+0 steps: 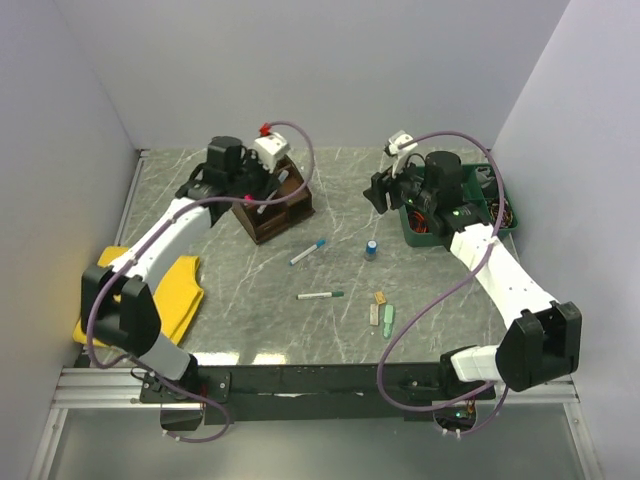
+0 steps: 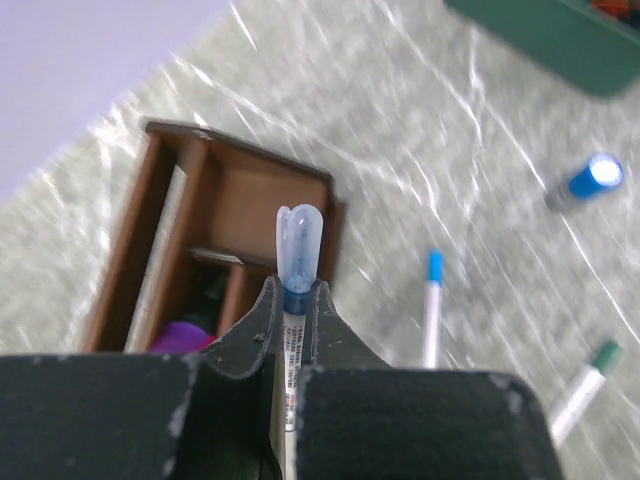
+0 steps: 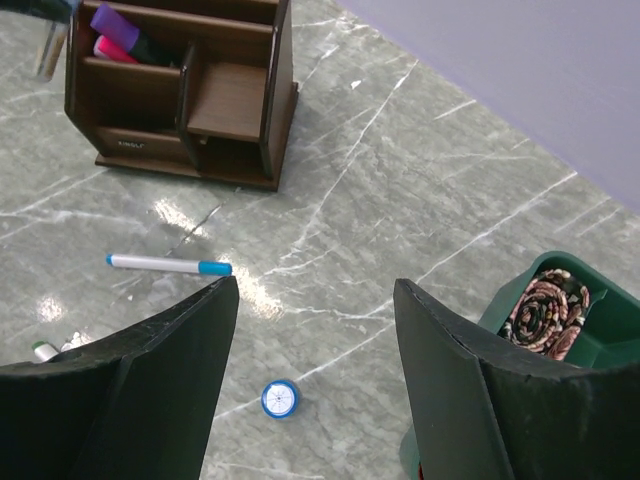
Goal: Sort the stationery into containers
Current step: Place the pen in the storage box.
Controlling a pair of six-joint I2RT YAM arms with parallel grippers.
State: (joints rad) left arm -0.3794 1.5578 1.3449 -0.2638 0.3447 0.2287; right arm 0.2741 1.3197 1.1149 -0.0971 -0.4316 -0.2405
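Note:
My left gripper takes the pen down into the organiser's narrow front section (image 1: 268,222) (image 2: 256,283) beside the purple marker next and releases it there, because that section is empty.
My left gripper (image 2: 293,290) is shut on a pen with a clear blue cap (image 2: 298,250), held just above the dark brown organiser (image 2: 215,200) (image 1: 280,212). A purple marker (image 3: 115,22) and a pink one (image 3: 110,48) lie in its compartments. My right gripper (image 3: 315,285) hangs open and empty over the table, above the small blue-capped cylinder (image 3: 280,398) (image 1: 371,248). A blue-capped white marker (image 1: 307,252) and a green-capped white marker (image 1: 321,295) lie loose on the table. Tan (image 1: 380,297), white (image 1: 375,313) and pale-green (image 1: 388,315) eraser pieces lie near them.
A green tray (image 1: 495,222) holding rolled items stands at the right, under my right arm. A yellow object (image 1: 178,290) lies at the left front edge. Walls close in the table on three sides.

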